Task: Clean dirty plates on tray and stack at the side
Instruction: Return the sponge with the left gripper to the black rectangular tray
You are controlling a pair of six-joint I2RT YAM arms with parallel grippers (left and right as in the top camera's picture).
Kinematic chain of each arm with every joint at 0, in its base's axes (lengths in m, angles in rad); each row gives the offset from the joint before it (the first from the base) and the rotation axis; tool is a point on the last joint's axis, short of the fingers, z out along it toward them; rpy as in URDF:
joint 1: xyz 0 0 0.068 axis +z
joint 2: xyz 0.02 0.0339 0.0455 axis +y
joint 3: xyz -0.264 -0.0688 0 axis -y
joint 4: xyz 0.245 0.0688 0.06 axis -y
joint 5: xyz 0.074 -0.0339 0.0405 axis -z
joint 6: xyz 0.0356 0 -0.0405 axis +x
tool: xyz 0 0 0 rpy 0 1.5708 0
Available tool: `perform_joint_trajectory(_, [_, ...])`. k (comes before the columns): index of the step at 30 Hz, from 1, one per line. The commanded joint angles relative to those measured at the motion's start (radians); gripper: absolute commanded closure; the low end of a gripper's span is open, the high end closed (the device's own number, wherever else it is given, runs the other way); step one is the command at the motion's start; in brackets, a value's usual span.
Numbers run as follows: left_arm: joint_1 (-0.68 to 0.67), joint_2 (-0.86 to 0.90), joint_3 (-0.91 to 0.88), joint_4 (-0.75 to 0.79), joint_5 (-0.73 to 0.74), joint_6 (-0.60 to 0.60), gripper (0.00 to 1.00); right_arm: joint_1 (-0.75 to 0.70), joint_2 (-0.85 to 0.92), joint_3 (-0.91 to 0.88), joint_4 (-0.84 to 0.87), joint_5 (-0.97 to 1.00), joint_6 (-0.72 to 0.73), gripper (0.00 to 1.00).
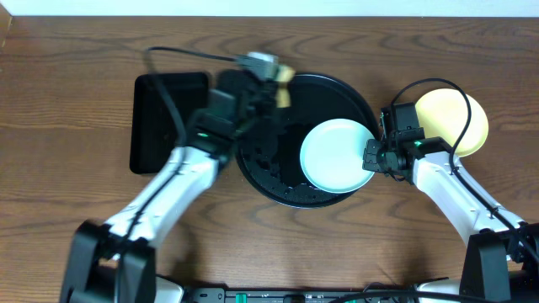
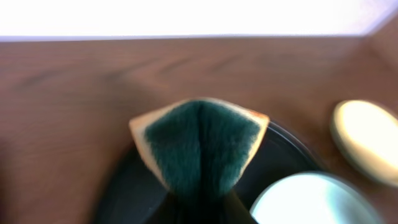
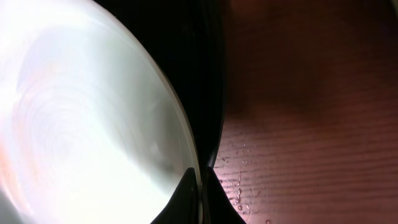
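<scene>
Next, my right gripper needs to lift up and across to the pale yellow plate [image 1: 452, 122], which lies to its right in the overhead view, and let the white plate drop onto it from above.
The round black tray [image 1: 268, 164] lies at the table's middle. One pale mint-blue plate [image 1: 337, 156] sits in its right part. My right gripper [image 1: 373, 156] is shut on that plate's right rim; in the right wrist view the fingers [image 3: 200, 180] pinch the plate's edge [image 3: 81, 124] beside the tray wall [image 3: 208, 81]. My left gripper [image 1: 271, 86] is shut on a yellow and green sponge [image 1: 284, 84] above the tray's far left part. In the left wrist view the sponge [image 2: 202, 143] is squeezed in the jaws [image 2: 202, 205]. A pale yellow plate [image 1: 452, 122] lies on the table to the right. No second mint-blue plate is in view.
A smaller rectangular black tray [image 1: 160, 118] lies at the left, beside the left arm. Small water drops [image 3: 241, 186] sit on the wood just right of the round tray. The left wrist view also shows the mint-blue plate [image 2: 311, 202] and yellow plate [image 2: 367, 140].
</scene>
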Motion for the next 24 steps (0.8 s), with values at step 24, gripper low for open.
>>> perform_joint_trajectory(24, [0.561, 0.015, 0.001, -0.433, 0.198, 0.026, 0.92, 0.483, -0.122, 0.288, 0.173, 1.255, -0.505, 0.99])
